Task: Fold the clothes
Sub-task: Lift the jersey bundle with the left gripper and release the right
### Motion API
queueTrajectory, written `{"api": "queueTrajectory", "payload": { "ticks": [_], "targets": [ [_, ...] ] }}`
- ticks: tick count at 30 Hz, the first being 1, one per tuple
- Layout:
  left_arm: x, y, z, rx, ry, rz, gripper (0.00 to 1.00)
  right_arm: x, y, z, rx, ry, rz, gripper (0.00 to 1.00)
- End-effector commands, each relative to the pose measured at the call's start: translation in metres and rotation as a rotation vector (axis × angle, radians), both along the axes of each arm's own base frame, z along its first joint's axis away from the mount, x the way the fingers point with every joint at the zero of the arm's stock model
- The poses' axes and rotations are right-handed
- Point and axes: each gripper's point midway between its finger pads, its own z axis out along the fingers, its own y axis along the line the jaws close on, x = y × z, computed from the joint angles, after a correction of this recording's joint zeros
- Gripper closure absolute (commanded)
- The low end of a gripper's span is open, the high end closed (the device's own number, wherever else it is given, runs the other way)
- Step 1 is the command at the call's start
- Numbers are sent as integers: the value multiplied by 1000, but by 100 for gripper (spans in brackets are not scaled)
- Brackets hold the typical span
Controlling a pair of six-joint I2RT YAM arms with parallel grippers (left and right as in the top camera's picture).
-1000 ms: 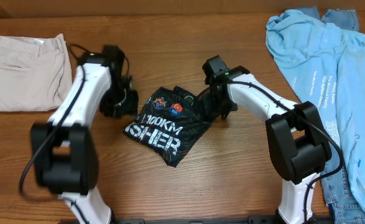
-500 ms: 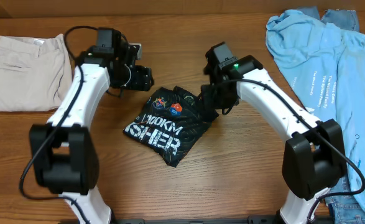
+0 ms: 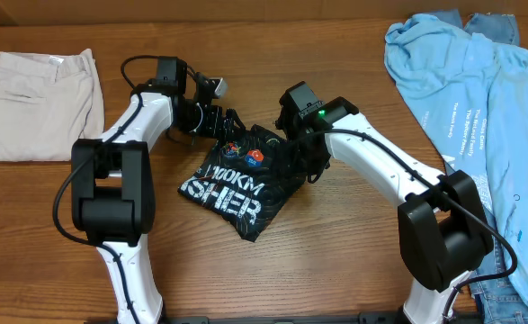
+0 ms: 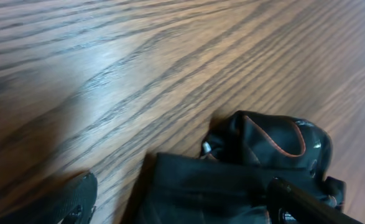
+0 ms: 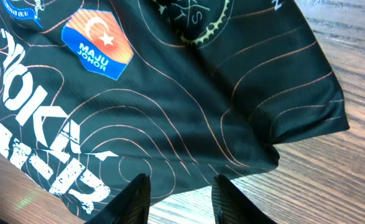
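My left gripper has the shirt's bunched fold [image 4: 263,143] off toward one finger, so next it will shift to the right in the overhead view, onto fabric beside the logos.
The clothes here are a crumpled black sports shirt [image 3: 241,180] with thin orange lines, colourful logos and white lettering, lying mid-table. My left gripper [image 3: 223,124] is at the shirt's upper left edge. In the left wrist view its fingers [image 4: 70,202] stand wide apart, open, over a bunched black fold [image 4: 263,143]. My right gripper [image 3: 307,164] hangs at the shirt's right edge. In the right wrist view this gripper [image 5: 181,202] is open above the hem of the shirt [image 5: 188,112], with bare wood showing between the fingertips [image 5: 132,199].
Folded beige trousers [image 3: 39,103] lie at the far left. A light blue shirt [image 3: 479,108] is spread along the right side, with jeans [image 3: 493,270] under it at the right edge. The wooden table [image 3: 272,270] is bare in front of the black shirt.
My left gripper has swung right to the shirt's upper left edge and opened wider. My right gripper has opened, letting go of the shirt's right edge, and shifted slightly left.
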Motion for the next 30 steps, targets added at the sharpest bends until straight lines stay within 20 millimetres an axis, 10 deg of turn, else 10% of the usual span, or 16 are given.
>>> {"api": "queueTrajectory", "payload": {
  "ticks": [1, 18, 30],
  "targets": [
    [-8, -14, -11, -78, 44, -50, 10, 1, 0, -2, 5, 1, -4, 64],
    [-52, -34, -16, -98, 111, -230, 18, 9, -13, -2, 5, 5, -47, 63],
    [-42, -45, -15, -62, 40, -262, 96, 8, -17, -2, -4, 19, -57, 69]
  ]
}}
